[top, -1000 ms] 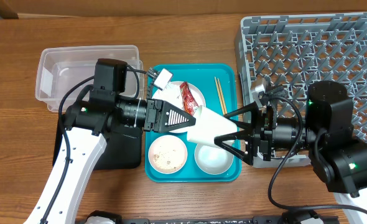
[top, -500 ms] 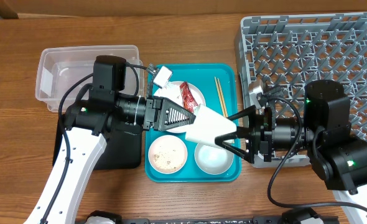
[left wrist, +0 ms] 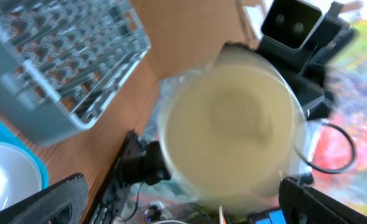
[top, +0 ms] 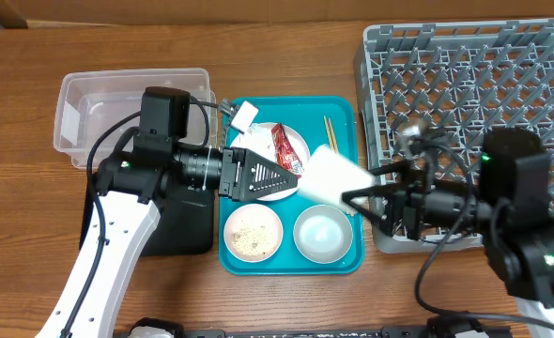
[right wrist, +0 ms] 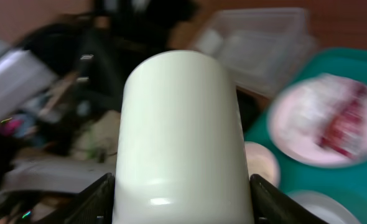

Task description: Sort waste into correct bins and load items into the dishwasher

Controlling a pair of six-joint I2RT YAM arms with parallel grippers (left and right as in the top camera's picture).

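The left gripper goes back and down, fingers turning toward the tray, onto the pinkish bowl's rim (top: 282, 237) by the empty bowl next, because the pinkish one holds rice.
The small white cup (top: 331, 175) hangs over the right side of the teal tray, lying sideways, with my right gripper (top: 352, 186) shut on it. In the right wrist view the cup (right wrist: 180, 137) fills the middle, and both fingers (right wrist: 96, 202) press against its sides. My left gripper (top: 275, 177) stands open over the plate, just left of the cup and apart from it. From the left wrist the cup (left wrist: 230, 124) shows end-on, beyond the spread fingers (left wrist: 59, 199). The red wrapper (top: 286, 148) lies on a white plate. The grey dish rack (top: 474, 84) is at the right.
On the teal tray (top: 343, 261) a bowl with rice grains (top: 252, 233) stands beside an empty bowl (top: 322, 233), with chopsticks (top: 332, 141) at the far right. A clear tub (top: 108, 103) stands at the far left, a black tray (top: 178, 225) under my left arm.
My left gripper has opened and let go of the cup. My right gripper has closed on the cup and drawn it to the right, toward the rack.
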